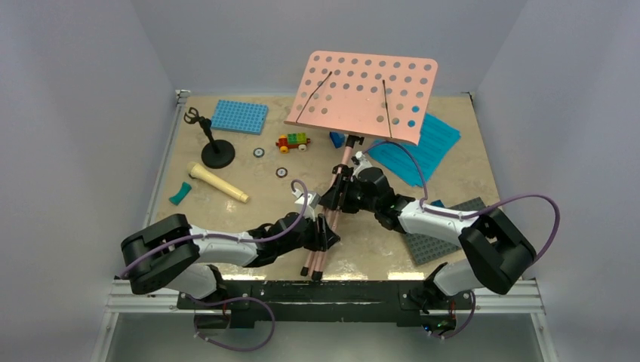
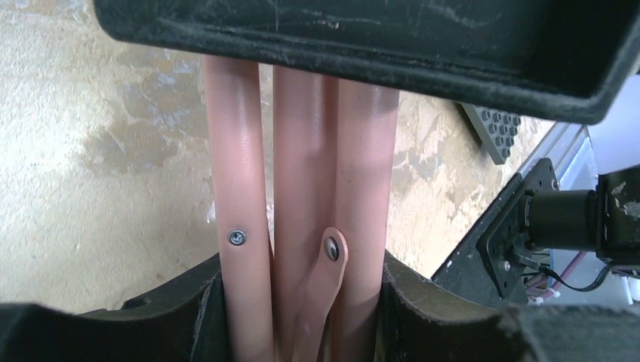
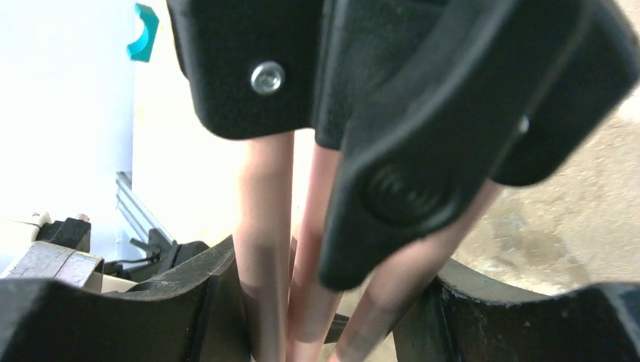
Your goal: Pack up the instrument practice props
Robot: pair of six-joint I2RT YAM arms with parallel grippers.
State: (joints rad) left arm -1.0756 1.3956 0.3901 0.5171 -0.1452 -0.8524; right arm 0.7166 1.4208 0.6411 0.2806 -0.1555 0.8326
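Note:
The stand is still raised, so my left gripper needs to lower the bundled legs slightly outward onto the bare tabletop below it and release them.
The pink music stand leans back over the table, its hole-dotted board [image 1: 364, 94] raised at the far side and its folded legs [image 1: 321, 245] running to the near edge. My left gripper [image 1: 326, 235] is shut on the bundled legs [image 2: 302, 188] low down. My right gripper [image 1: 341, 194] is shut on the same legs [image 3: 264, 249] higher up, just below the black hub [image 3: 392, 98]. The cyan sheet-music pages [image 1: 423, 151] lie under the board at the right. The cream toy microphone [image 1: 217, 182] and the black round-based mic stand [image 1: 213, 147] are at the left.
A blue studded baseplate [image 1: 240, 116] lies at the far left and a grey one [image 1: 438, 240] under my right arm. A small coloured brick train [image 1: 293, 141], two small round discs [image 1: 259, 151] and a teal curved piece [image 1: 180, 194] lie on the table.

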